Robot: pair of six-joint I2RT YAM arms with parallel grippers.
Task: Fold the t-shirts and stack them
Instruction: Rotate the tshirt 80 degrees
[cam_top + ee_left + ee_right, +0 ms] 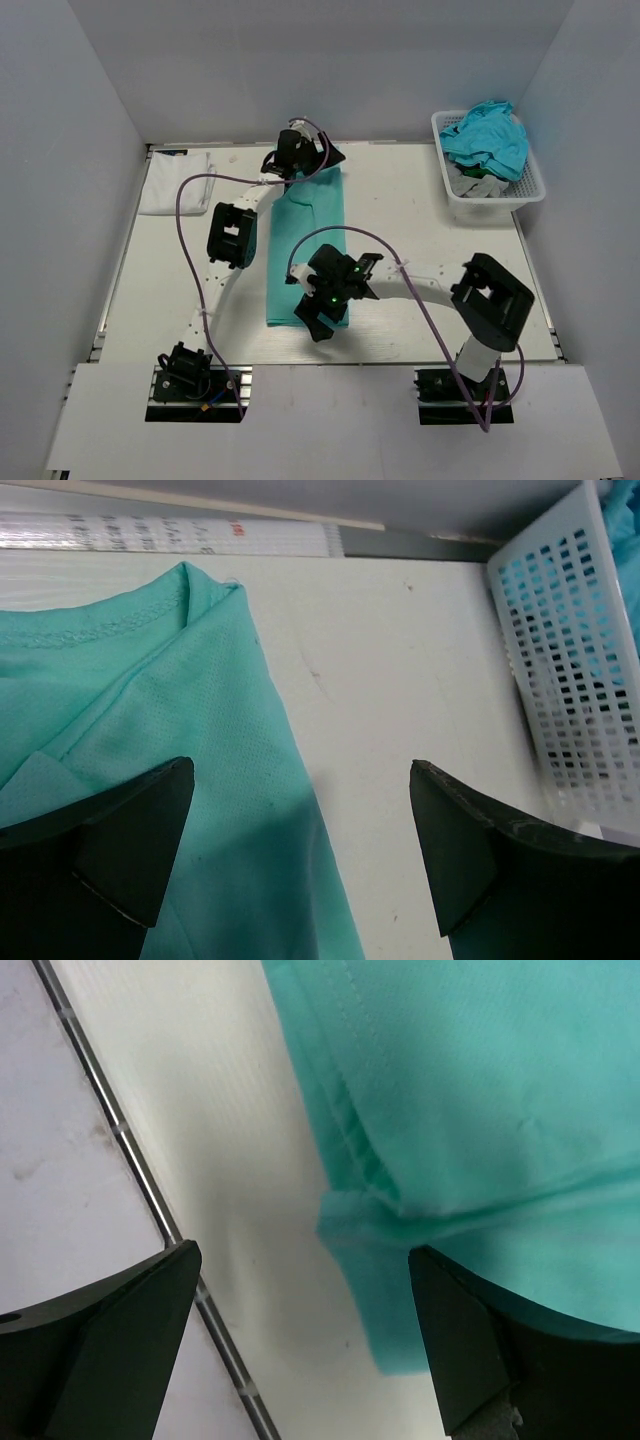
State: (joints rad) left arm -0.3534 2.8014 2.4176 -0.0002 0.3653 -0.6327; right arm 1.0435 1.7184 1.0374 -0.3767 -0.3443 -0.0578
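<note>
My left gripper needs to move back and down next, onto the mint green t-shirt's uncovered near corner (271, 321), because that corner is back from my gripper and to its left in the top view.
A mint green t-shirt (305, 250) lies folded into a long strip down the middle of the table. My left gripper (300, 160) is open above its far collar end; the collar and right edge show in the left wrist view (180, 720). My right gripper (318, 318) is open over the shirt's near corner, whose hem shows in the right wrist view (450, 1140). A folded white t-shirt (176, 182) lies at the far left. A turquoise-blue t-shirt (490, 135) and a grey one (478, 183) are piled in the basket.
A white plastic lattice basket (530, 190) stands at the far right; its wall shows in the left wrist view (575, 660). The table's near edge with a metal rail (150, 1190) runs close to my right gripper. White walls enclose the table.
</note>
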